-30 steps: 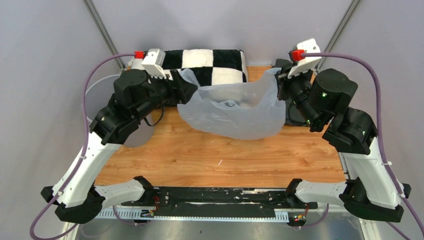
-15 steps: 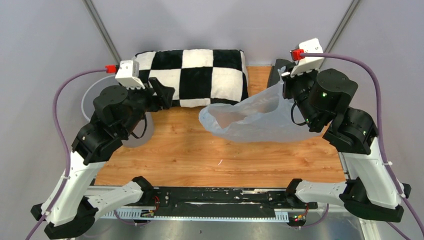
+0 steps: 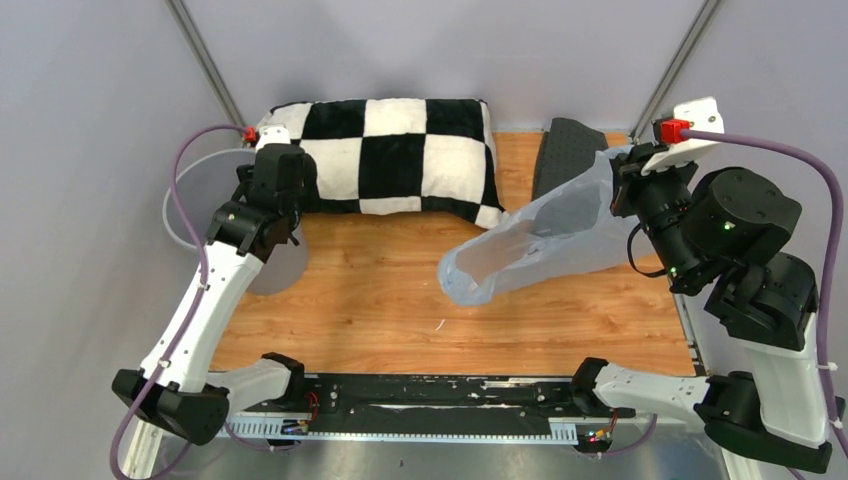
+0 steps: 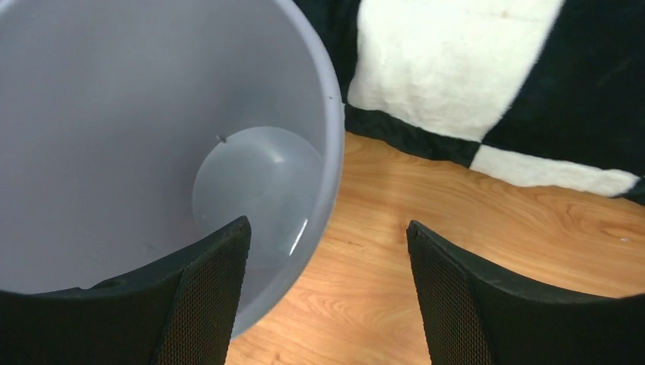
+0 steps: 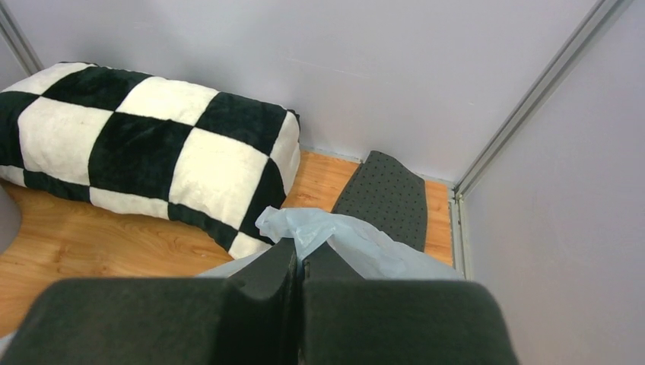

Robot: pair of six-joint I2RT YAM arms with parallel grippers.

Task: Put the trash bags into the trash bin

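Observation:
I need to lower my left gripper onto the bin's rim [image 4: 321,217] on the side toward the bag and close it across that rim, because its open fingers are already on both sides of the rim.
The trash bag [image 3: 540,238] is pale blue, translucent and crinkly. It hangs in the air from my right gripper [image 3: 620,175] and sags down-left toward the table, its open mouth lowest. My right gripper [image 5: 299,247] is shut on a bunched corner of the bag [image 5: 357,237]. The grey trash bin [image 3: 203,188] stands at the table's left edge. My left gripper [image 3: 281,216] is open and empty above the bin's right rim. In the left wrist view the gripper [image 4: 327,228] straddles the rim [image 4: 332,137], one finger over the bin's inside, the other over the wood.
A black-and-white checkered pillow [image 3: 390,155] lies along the back wall, also in the right wrist view [image 5: 152,144] and the left wrist view [image 4: 487,68]. A dark grey dotted mat [image 3: 565,150] lies at the back right [image 5: 384,194]. Walls enclose the table.
My left gripper let go of the bag and swung left to the bin's rim. My right gripper moved right and kept its hold; the bag now hangs from it alone.

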